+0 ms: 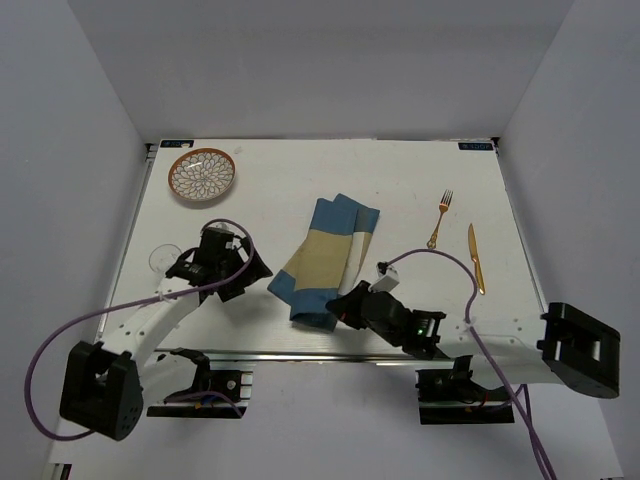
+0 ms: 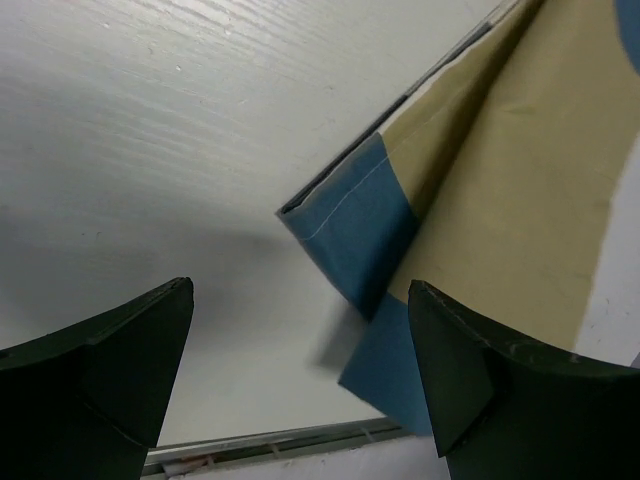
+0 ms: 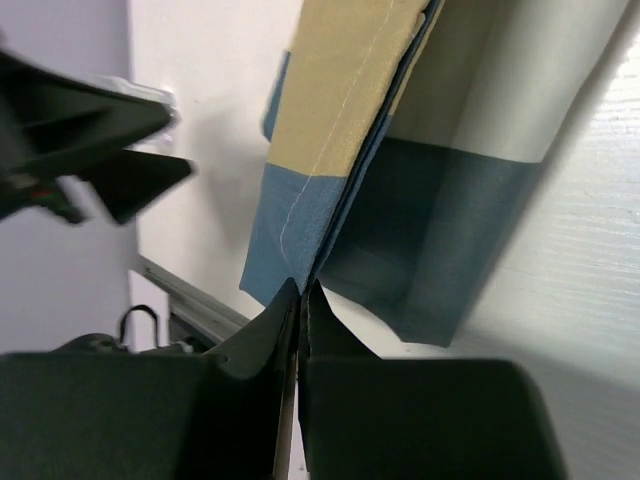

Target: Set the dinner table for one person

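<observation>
My left gripper moves down and to the right in the top view onto the placemat's blue corner next, since the corner's tip juts out past the placemat's fold.
The blue-and-tan striped placemat point(image 1: 330, 255) lies folded and crumpled in the middle of the white dinner table point(image 1: 420, 170). My right gripper point(image 1: 340, 308) is at its near edge. In the right wrist view its jaws point(image 3: 302, 285) are pressed together with the blue hem of the placemat point(image 3: 340, 120) pinched at the tips. My left gripper point(image 1: 258, 270) hovers by the cloth's left corner. Its fingers point(image 2: 300, 288) are spread wide, with the blue corner of the placemat point(image 2: 500, 180) lying beside the right finger and nothing gripped.
A patterned plate point(image 1: 202, 174) sits at the far left corner and a clear glass point(image 1: 165, 258) stands left of my left arm. A gold fork point(image 1: 440, 218) and a gold knife point(image 1: 476, 258) lie on the right. The table's metal front rail point(image 2: 270, 440) is in front of the left gripper.
</observation>
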You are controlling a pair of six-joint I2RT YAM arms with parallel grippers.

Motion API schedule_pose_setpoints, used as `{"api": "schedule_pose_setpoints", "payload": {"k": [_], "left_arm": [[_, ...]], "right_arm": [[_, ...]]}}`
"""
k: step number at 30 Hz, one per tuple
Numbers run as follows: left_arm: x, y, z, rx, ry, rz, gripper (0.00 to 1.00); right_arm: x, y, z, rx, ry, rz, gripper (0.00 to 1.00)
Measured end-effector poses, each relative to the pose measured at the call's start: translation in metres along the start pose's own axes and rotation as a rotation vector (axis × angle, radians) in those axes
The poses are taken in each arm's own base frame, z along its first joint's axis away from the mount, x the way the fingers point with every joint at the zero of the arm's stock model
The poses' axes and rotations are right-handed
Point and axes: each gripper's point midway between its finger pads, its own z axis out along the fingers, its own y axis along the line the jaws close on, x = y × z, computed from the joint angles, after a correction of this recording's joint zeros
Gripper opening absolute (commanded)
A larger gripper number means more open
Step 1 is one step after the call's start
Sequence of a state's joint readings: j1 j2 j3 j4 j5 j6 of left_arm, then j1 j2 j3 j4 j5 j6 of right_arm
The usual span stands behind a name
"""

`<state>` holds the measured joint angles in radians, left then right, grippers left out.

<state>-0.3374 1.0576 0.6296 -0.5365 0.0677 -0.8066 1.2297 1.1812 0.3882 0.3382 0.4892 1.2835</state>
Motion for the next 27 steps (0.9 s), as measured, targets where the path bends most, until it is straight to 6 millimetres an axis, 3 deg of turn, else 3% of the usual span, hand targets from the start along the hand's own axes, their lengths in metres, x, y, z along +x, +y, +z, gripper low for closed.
{"api": "schedule_pose_setpoints", "payload": {"k": [5, 11, 18, 22, 23, 25, 26, 27], "left_arm": [[0.012, 0.001, 0.025, -0.035, 0.057, -0.080, 0.94], [0.025, -0.002, 0.038, -0.044, 0.066, -0.166, 0.78], [0.033, -0.010, 0.061, -0.092, 0.076, -0.200, 0.65], [0.035, -0.020, 0.072, -0.103, 0.071, -0.205, 0.50], [0.035, -0.022, 0.074, -0.104, 0.069, -0.206, 0.36], [0.038, -0.023, 0.078, -0.119, 0.060, -0.207, 0.20], [0.039, -0.024, 0.080, -0.124, 0.062, -0.205, 0.00], [0.040, -0.025, 0.082, -0.127, 0.060, -0.204, 0.00]], "right_arm": [[-0.015, -0.002, -0.019, -0.002, -0.049, 0.001, 0.00], [-0.023, -0.020, -0.030, 0.068, -0.078, -0.032, 0.00], [-0.032, -0.018, -0.043, 0.032, -0.106, -0.017, 0.00], [-0.034, -0.021, -0.046, 0.022, -0.112, -0.016, 0.00], [-0.034, -0.022, -0.047, 0.021, -0.113, -0.017, 0.00], [-0.033, -0.024, -0.048, 0.019, -0.113, -0.016, 0.00], [-0.034, -0.025, -0.048, 0.018, -0.114, -0.016, 0.00], [-0.034, -0.026, -0.049, 0.016, -0.115, -0.015, 0.00]]}}
